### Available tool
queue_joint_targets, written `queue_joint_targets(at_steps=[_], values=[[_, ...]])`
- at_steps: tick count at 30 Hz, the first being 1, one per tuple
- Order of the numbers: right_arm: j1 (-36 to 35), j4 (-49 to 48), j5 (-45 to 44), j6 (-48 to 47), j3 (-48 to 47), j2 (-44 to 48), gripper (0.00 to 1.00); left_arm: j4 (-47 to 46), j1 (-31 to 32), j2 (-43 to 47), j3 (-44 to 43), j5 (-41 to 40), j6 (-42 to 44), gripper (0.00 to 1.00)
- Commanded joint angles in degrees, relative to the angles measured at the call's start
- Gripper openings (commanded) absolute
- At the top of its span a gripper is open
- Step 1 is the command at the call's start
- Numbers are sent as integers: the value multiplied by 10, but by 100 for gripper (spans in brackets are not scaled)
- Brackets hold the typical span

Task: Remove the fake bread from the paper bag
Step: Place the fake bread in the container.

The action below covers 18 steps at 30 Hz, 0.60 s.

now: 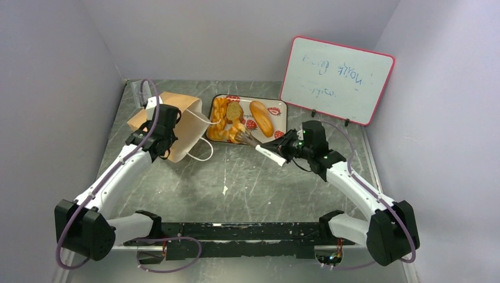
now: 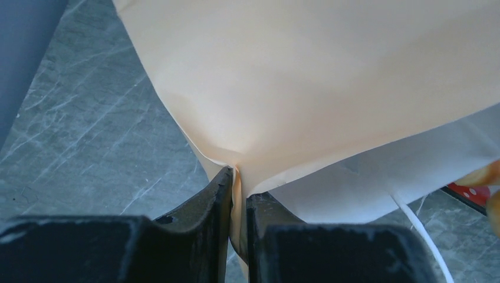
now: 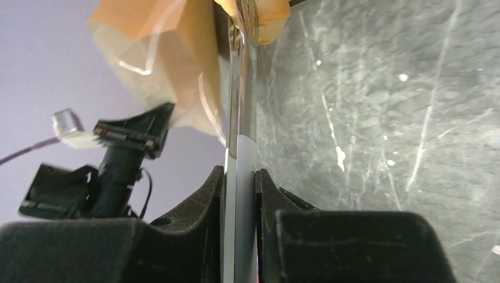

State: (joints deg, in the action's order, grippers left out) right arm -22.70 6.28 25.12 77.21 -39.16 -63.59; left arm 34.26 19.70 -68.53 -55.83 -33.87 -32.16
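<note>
My right gripper has the tongs and small bread piece and needs to move them toward the oblong loaf [image 1: 261, 118], then open there, because empty tray shows beside that loaf.
The paper bag [image 1: 183, 121] lies on its side at the left, its mouth toward the tray. My left gripper [image 1: 168, 122] is shut on a fold of the bag's edge; the wrist view shows the tan paper [image 2: 306, 76] pinched between the fingertips [image 2: 237, 177]. Fake bread lies on the strawberry-print tray [image 1: 280, 106]: a braided twist [image 1: 219, 115], a round slice [image 1: 234, 111] and an oblong loaf [image 1: 261, 118]. My right gripper [image 1: 282, 148] is shut on the silver tongs [image 1: 255, 142], whose tips touch a small bread piece [image 1: 237, 133] at the tray's near edge. The tongs [image 3: 239, 118] also show in the right wrist view.
A pink-framed whiteboard [image 1: 336, 79] stands at the back right. The bag's white cord handle [image 1: 200, 154] loops onto the grey marble table. Grey walls close in left, back and right. The left arm [image 3: 118, 153] shows in the right wrist view.
</note>
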Motion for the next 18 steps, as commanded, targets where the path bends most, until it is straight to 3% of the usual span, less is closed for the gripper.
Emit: queue_joint_targets(at_steps=[1, 18], values=[[17, -57, -3, -6, 16, -10, 1, 12, -4, 35, -17, 1, 18, 7], [86, -84, 29, -2, 42, -18, 1, 38, -4, 80, -6, -3, 36, 7]])
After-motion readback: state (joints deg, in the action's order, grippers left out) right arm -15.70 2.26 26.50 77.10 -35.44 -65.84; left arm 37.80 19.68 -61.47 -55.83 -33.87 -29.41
